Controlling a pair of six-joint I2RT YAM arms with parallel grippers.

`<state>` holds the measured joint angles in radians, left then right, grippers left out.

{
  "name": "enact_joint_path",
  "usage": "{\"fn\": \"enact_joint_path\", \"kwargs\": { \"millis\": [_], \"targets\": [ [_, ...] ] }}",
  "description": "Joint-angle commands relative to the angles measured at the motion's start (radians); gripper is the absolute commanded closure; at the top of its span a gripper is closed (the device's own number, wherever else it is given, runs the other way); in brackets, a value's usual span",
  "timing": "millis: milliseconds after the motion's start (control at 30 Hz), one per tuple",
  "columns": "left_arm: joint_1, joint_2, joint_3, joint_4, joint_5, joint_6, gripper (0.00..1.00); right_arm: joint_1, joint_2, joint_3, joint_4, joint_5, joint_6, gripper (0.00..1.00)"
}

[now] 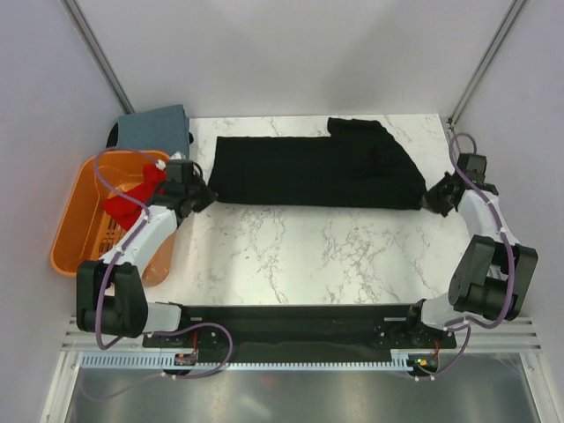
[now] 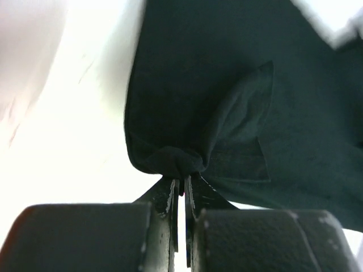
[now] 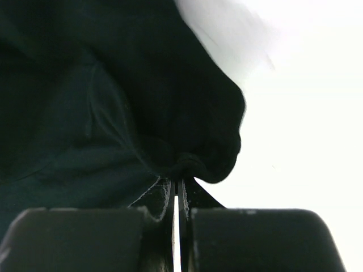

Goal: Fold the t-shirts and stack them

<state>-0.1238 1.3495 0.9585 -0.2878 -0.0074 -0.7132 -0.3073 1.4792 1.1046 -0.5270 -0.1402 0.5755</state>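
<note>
Next, my left gripper moves back toward the black bar and releases the t-shirt's corner on bare marble, since that open part lies back from it.
The large black t-shirt point(image 1: 317, 169) lies folded into a long band across the far half of the marble table point(image 1: 300, 256). My left gripper point(image 1: 208, 196) is shut on its near left corner, the cloth bunched at the fingertips point(image 2: 182, 170). At the shirt's near right corner my right gripper point(image 1: 429, 200) is shut as well, pinching a knot of black cloth point(image 3: 187, 161). A bright red t-shirt point(image 1: 132, 196) lies inside the orange basket. The slate blue-grey t-shirt point(image 1: 157, 129) lies folded at the far left corner.
The orange slotted basket point(image 1: 84, 231) stands on the table's left end beside my left arm. Grey walls and two slanted metal poles close in the back. The arm bases sit on a black rail point(image 1: 300, 319) at the near edge.
</note>
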Motion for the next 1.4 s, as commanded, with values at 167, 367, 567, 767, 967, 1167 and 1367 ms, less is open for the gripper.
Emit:
{"fn": "enact_joint_path", "kwargs": {
  "millis": [167,367,567,767,967,1167,1367],
  "targets": [
    [0.010,-0.148,-0.313,-0.060,0.040,-0.061,0.98,-0.055,-0.080,-0.249,-0.056,0.030,-0.003,1.00],
    [0.010,-0.288,-0.346,-0.138,0.050,-0.089,0.96,-0.076,-0.206,-0.299,-0.125,0.031,0.033,1.00],
    [0.010,-0.442,-0.382,-0.214,0.101,-0.112,0.62,-0.111,-0.351,-0.331,-0.215,0.054,0.069,0.99],
    [0.009,-0.624,-0.319,-0.376,0.133,-0.089,0.26,-0.138,-0.523,-0.287,-0.301,0.118,0.057,0.02],
    [0.009,-0.653,-0.109,-0.474,0.165,0.079,0.26,-0.131,-0.600,-0.229,-0.225,-0.028,0.034,0.02],
    [0.009,-0.674,-0.078,-0.528,0.176,0.208,0.26,0.101,-0.271,-0.019,-0.142,0.034,-0.020,0.02],
    [0.007,-0.714,-0.225,-0.461,0.217,0.201,0.29,0.224,0.160,0.340,-0.108,0.091,-0.060,0.02]
  ]
}}
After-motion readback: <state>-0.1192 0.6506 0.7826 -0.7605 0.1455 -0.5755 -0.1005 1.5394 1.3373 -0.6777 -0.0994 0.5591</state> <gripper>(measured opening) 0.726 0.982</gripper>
